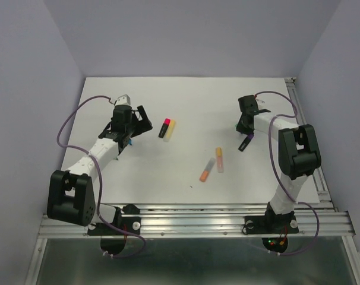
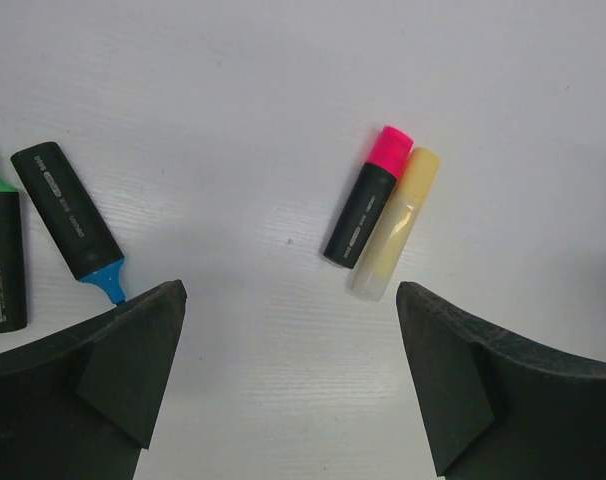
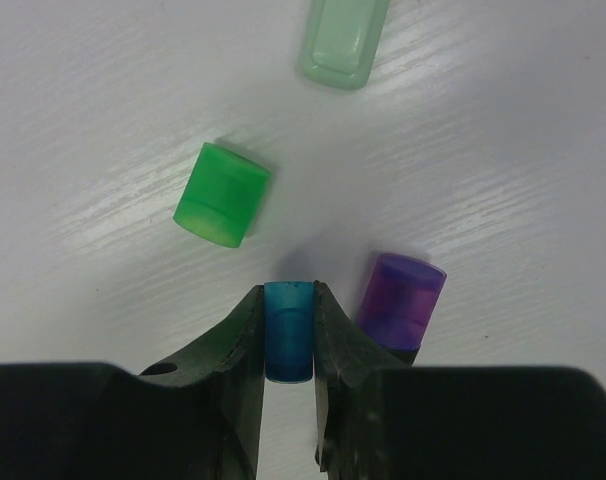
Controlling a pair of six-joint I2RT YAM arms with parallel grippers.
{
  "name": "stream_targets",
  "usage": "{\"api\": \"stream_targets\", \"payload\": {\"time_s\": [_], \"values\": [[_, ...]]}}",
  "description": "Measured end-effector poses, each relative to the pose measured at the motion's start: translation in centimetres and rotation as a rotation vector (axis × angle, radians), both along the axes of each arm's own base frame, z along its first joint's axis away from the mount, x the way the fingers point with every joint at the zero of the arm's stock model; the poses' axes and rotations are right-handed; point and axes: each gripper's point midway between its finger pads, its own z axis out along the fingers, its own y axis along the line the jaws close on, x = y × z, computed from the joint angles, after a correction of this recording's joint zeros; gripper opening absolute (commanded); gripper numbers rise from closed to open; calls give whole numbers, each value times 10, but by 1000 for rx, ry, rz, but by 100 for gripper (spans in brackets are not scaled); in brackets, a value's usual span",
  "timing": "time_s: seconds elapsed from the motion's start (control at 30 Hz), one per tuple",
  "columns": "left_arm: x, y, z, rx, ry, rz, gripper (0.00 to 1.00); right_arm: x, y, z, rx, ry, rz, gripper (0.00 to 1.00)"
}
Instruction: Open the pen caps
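The gray pen body [image 1: 210, 164] is well to the right of my left gripper in the top view, with the orange cap still on it. My left gripper will move to the right in the top view next and go down to the gray body.
My right gripper [image 3: 288, 325] is shut on a blue pen cap [image 3: 288, 318], held just above the table. A loose green cap [image 3: 223, 193] lies to its upper left. A purple cap [image 3: 404, 298] sits on a black pen right beside the right finger. A mint cap [image 3: 344, 38] lies farther ahead. My left gripper [image 2: 293, 350] stands open and empty over bare table. Ahead of it lie a black pen with a pink cap [image 2: 391, 148] and a pale yellow pen [image 2: 395, 225]. At its left lie an uncapped blue-tipped pen [image 2: 71, 218] and a green-tipped pen [image 2: 1, 255].
From above, the left gripper [image 1: 139, 123] is at the table's left and the right gripper [image 1: 245, 124] at its right. The pink and yellow pens [image 1: 167, 128] lie between them. Two orange and pastel pens [image 1: 212, 165] lie nearer the front. The purple-capped pen [image 1: 246, 142] lies by the right arm.
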Motion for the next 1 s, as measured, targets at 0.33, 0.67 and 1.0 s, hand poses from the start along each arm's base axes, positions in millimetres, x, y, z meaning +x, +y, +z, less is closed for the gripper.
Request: {"api": "stream_targets", "payload": {"time_s": [0.33, 0.67, 1.0], "values": [[-2, -18, -3, -25, 4, -86, 99, -5, -3, 0, -10, 23, -9, 60], [-21, -62, 12, -53, -36, -213, 99, -7, 4, 50, 44, -62, 19, 100], [-90, -178, -17, -24, 51, -484, 99, -84, 8, 146, 181, -339, 84, 100]]}}
